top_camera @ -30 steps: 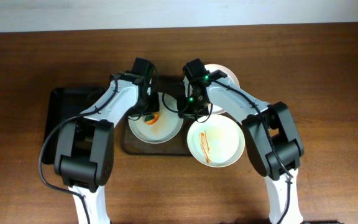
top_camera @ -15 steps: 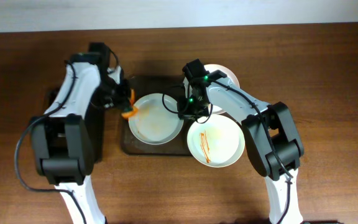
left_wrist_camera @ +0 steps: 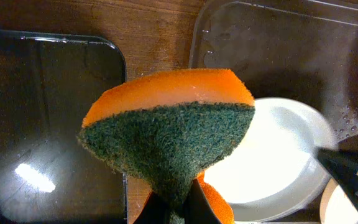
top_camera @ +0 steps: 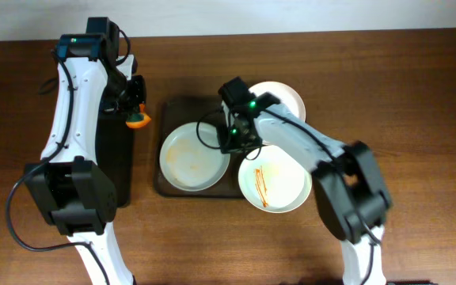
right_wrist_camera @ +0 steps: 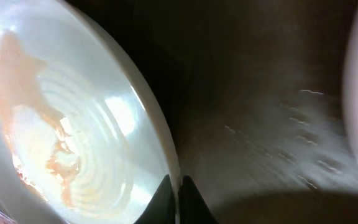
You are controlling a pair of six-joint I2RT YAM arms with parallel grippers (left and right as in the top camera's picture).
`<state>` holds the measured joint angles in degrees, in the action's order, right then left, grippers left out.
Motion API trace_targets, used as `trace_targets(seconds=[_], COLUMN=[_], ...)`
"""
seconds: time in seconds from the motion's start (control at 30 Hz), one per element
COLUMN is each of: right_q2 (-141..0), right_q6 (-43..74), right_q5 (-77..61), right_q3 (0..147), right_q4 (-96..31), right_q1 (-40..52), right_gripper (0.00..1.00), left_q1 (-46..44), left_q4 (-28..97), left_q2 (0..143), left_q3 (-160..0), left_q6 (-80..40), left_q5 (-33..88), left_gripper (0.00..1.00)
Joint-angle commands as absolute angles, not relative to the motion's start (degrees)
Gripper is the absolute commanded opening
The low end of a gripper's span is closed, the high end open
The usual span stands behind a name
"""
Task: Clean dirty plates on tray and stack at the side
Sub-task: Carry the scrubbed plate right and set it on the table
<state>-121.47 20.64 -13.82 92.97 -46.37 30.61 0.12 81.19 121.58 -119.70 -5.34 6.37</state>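
Observation:
I will lift my right gripper off the brown tray (top_camera: 176, 107), carry the plate past the other plates, and lower it to release, since bare table lies beyond them.
My left gripper (top_camera: 135, 116) is shut on an orange and green sponge (left_wrist_camera: 173, 124), held above the gap between the black tray (top_camera: 125, 170) and the brown tray (top_camera: 176, 107). My right gripper (top_camera: 229, 142) is shut on the rim of a white plate (top_camera: 192, 158) with faint orange smears, which lies on the brown tray; the rim shows pinched between the fingers in the right wrist view (right_wrist_camera: 178, 193). A second white plate (top_camera: 275, 180) with orange streaks lies at the tray's right edge. A third white plate (top_camera: 283, 96) sits behind the right arm.
The black tray lies left of the brown tray under the left arm. The wooden table (top_camera: 418, 119) extends right and in front.
My left gripper has lifted the sponge off the smeared plate and carried it left and back, to beside the black tray. My right gripper has shifted slightly left with the plate's rim.

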Motion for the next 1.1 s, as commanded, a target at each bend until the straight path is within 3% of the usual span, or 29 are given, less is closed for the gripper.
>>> trace_targets(seconds=[0.0, 0.2, 0.37, 0.43, 0.5, 0.57, 0.67, 0.83, 0.93, 1.07], right_q2=[-109.3, -108.49, -108.49, -108.49, -108.47, -108.44, -105.75, -95.26, -96.53, -96.92], right_q6=[18.85, 18.85, 18.87, 18.87, 18.87, 18.87, 17.23, 13.54, 11.31, 10.96], right_q5=[8.38, 64.27, 78.63, 74.22, 40.01, 16.58, -3.09, -9.82, -9.72, -9.69], right_q3=[93.32, 93.3, 93.3, 93.3, 93.3, 93.3, 93.32, 93.32, 89.95, 74.94], right_q4=[-49.5, -50.61, -50.33, -50.48, -52.38, -52.58, -54.17, -61.8, -62.13, -48.14], right_q1=[32.38, 50.96, 57.8, 57.74, 54.15, 46.94, 34.02, 2.9, -16.78, -26.57], right_gripper=[0.04, 0.04, 0.04, 0.04, 0.04, 0.04, 0.04, 0.04, 0.04, 0.04], left_q1=[0.23, 0.23, 0.23, 0.23, 0.19, 0.16, 0.16, 0.16, 0.16, 0.16], left_q4=[80.18, 80.12, 79.61, 79.53, 79.59, 79.59, 79.77, 79.79, 79.72, 79.7], left_q2=[120.97, 120.97, 120.97, 120.97, 120.97, 120.97, 120.97, 120.97, 120.97, 120.97], left_q3=[-120.75, -120.75, -120.75, -120.75, -120.75, -120.75, -120.75, -120.75, -120.75, -120.75], left_q6=[-4.47, -4.47, -4.47, -4.47, -4.47, -4.47, -4.47, -4.47, -4.47, -4.47], left_q5=[6.22, 6.2, 6.2, 6.2, 6.17, 6.17, 6.2, 6.17, 6.17, 6.17], left_gripper=[0.0, 0.0, 0.0, 0.0, 0.0, 0.0, 0.0, 0.0, 0.0, 0.0])
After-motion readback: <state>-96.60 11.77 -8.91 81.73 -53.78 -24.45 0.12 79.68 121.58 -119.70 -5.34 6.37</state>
